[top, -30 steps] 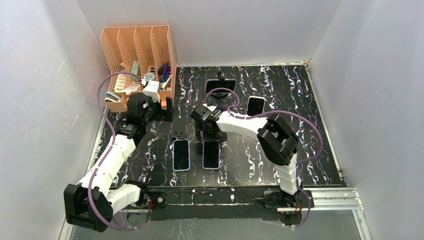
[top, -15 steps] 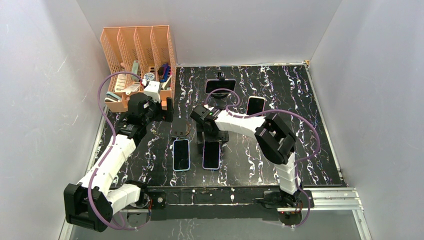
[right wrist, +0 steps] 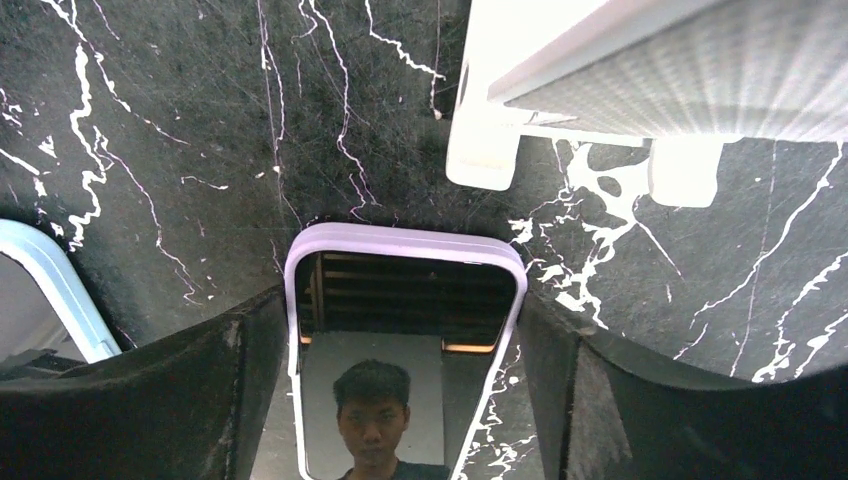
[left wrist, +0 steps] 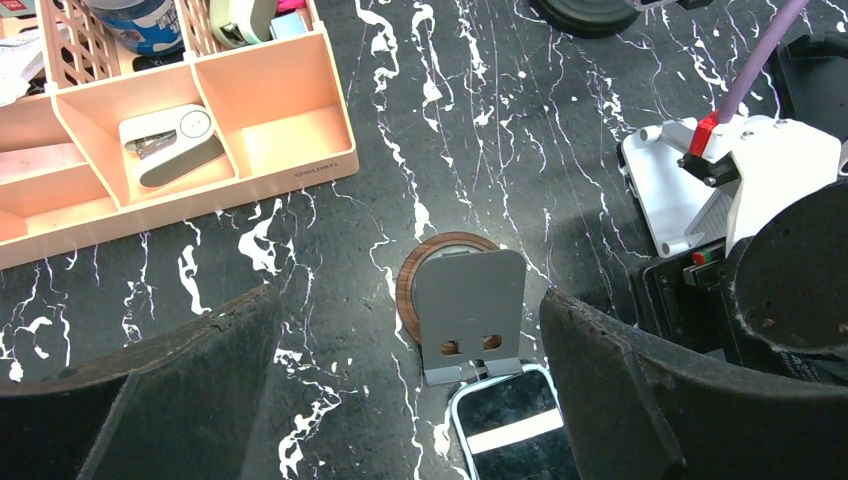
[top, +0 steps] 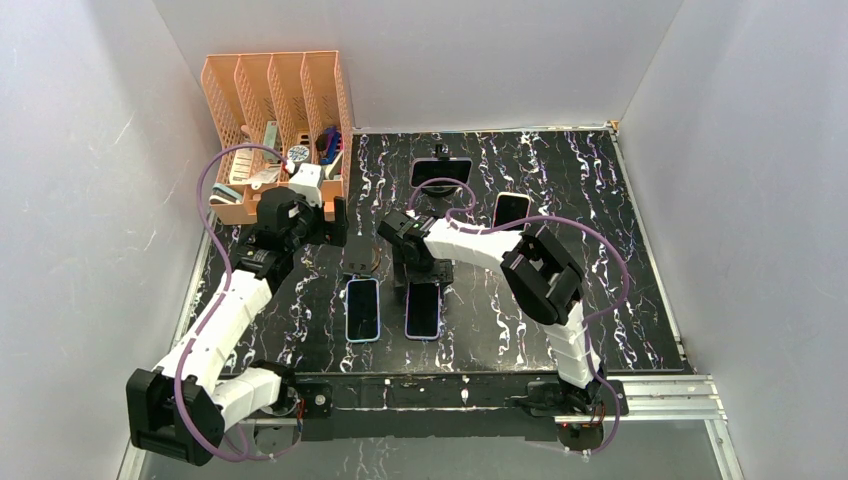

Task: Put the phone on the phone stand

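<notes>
The robot should lower its left gripper back and to the right in the top view, onto the purple phone's near end (top: pixel 423 333), because its right gripper straddles the phone's far end.
The grey phone stand (top: pixel 358 260) on a round wooden base stands left of centre; in the left wrist view (left wrist: pixel 470 312) it lies between my left fingers. A blue-edged phone (top: pixel 362 308) lies flat just in front of it, also in the left wrist view (left wrist: pixel 512 425). A purple-edged phone (top: pixel 422 309) lies flat beside it. My left gripper (top: pixel 337 226) is open and empty above the stand. My right gripper (top: pixel 418 272) is closing and low, its fingertips (right wrist: pixel 255 325) on either side of the purple phone's (right wrist: pixel 400 330) far end.
An orange desk organiser (top: pixel 278 120) with small items stands at the back left. A black stand holding a phone (top: pixel 440 172) is at the back centre. Another phone (top: pixel 511 210) lies flat right of it. A white ribbed object (right wrist: pixel 620 70) is above the purple phone.
My right arm has shifted a little to the left and its elbow has swung in. The phones, the stand and my left arm have barely moved.
</notes>
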`<state>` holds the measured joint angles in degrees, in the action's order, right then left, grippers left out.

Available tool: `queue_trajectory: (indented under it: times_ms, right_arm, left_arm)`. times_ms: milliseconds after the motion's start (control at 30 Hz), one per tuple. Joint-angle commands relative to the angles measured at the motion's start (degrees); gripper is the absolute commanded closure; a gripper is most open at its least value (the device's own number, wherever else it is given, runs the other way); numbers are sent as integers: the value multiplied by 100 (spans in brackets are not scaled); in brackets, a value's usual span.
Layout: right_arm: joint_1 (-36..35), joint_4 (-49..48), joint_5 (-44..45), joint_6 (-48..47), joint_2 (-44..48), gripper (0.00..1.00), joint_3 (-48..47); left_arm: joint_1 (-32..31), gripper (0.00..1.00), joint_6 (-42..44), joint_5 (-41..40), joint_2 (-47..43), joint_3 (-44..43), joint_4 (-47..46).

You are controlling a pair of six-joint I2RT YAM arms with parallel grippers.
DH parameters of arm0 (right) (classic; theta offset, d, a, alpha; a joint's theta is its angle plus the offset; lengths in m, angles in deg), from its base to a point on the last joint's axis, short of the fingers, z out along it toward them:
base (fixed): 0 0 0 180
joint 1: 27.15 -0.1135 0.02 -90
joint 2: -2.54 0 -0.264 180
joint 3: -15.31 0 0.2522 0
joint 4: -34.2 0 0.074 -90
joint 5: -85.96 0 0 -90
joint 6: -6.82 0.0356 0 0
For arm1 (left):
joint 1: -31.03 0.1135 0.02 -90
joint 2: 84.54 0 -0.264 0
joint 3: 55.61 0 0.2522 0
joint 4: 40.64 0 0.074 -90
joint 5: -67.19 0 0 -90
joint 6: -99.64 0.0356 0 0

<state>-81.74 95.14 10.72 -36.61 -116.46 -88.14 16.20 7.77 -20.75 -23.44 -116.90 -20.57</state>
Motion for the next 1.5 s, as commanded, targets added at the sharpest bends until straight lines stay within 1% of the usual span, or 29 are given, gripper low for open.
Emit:
queue_trajectory:
  times_ms: [0,100,167,200,267,333,400,500,600,733,800,933,1067,1133,1267,1367,1467]
  right_arm:
    - [19,216,25,72,-105,19,-22]
    - [20,105,25,91,69,34,127]
    - [26,15,46,112,211,41,267]
    - [27,-44,65,134,303,42,352]
    - [26,-209,137,185,525,44,544]
    - [25,-475,166,160,788,44,760]
    - [24,-805,233,142,1086,44,1027]
    - [46,-1354,403,259,1613,43,1538]
    - [118,-1926,513,394,2100,44,2052]
    - [222,-2486,616,557,2598,44,2620]
    - [243,-2813,666,621,2855,44,2930]
    - [315,-3361,679,729,3275,44,3480]
    - [406,-3592,623,761,3469,43,3732]
    - [452,-3697,577,758,3558,43,3847]
    - [606,-3943,406,748,3774,43,4100]
    - [749,-4123,223,744,3915,43,4305]
    - [869,-4418,29,686,4052,43,4504]
  left_arm:
    - [-49,2,-18,-13,-261,-64,119]
    - [-51,2,-186,232,-374,56,130]
    - [-54,2,-304,486,-504,205,92]
    - [-49,2,-324,673,-596,302,38]
    - [-86,2,-230,1447,-793,518,-117]
    - [-249,2,-373,2018,-989,770,-383]
    - [-390,2,-438,2432,-1043,918,-436]
    - [-654,2,-513,2743,-1109,1177,-467]
    - [-1012,1,-679,2749,-1117,1420,-603]
    - [-1428,2,-980,2597,-835,1545,-604]
    - [-1729,2,-1069,2335,-706,1576,-683]
    - [-2377,1,-1292,1891,-333,1677,-1226]
    - [-3053,2,-1396,1337,225,1637,-1512]
    - [-3218,2,-1441,1219,370,1706,-1689]
    - [-3434,2,-1804,1106,440,2081,-2214]
    - [-3482,2,-1939,951,412,2217,-2332]
    - [-3492,2,-1958,1006,453,2282,-2434]
